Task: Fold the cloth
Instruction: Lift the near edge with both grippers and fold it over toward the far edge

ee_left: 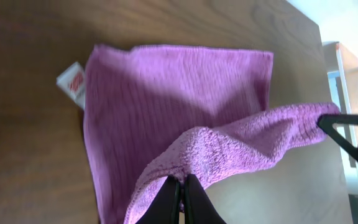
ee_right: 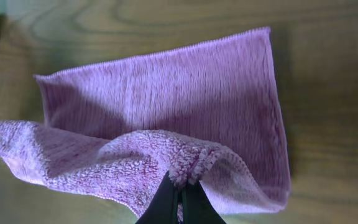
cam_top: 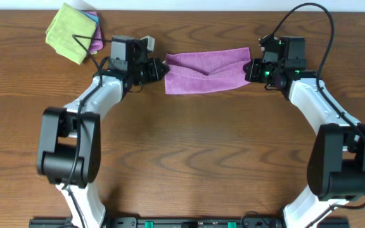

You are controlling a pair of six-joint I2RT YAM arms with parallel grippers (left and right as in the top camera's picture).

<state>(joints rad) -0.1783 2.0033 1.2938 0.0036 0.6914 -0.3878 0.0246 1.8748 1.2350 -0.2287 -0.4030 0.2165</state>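
The far part of the cloth is uncovered, so the left gripper will next carry the cloth's pinched edge outward over the cloth toward its far edge by the label, lower it and let it go.
A purple cloth (cam_top: 206, 71) lies only partly folded, its front edge held up, at the back middle of the wooden table. My left gripper (cam_top: 159, 69) is shut on its left end. In the left wrist view the fingers (ee_left: 183, 184) pinch a raised fold of the cloth (ee_left: 166, 99), which sags across to the right gripper. My right gripper (cam_top: 251, 68) is shut on its right end. In the right wrist view the fingers (ee_right: 179, 185) pinch a bunched edge of the cloth (ee_right: 166, 93). A white label (ee_left: 72, 82) shows at one corner.
A stack of folded cloths (cam_top: 73, 31), green on top with pink and blue under it, lies at the back left corner of the table (cam_top: 189, 152). The table's back edge runs just behind the cloth. Cables hang from both arms.
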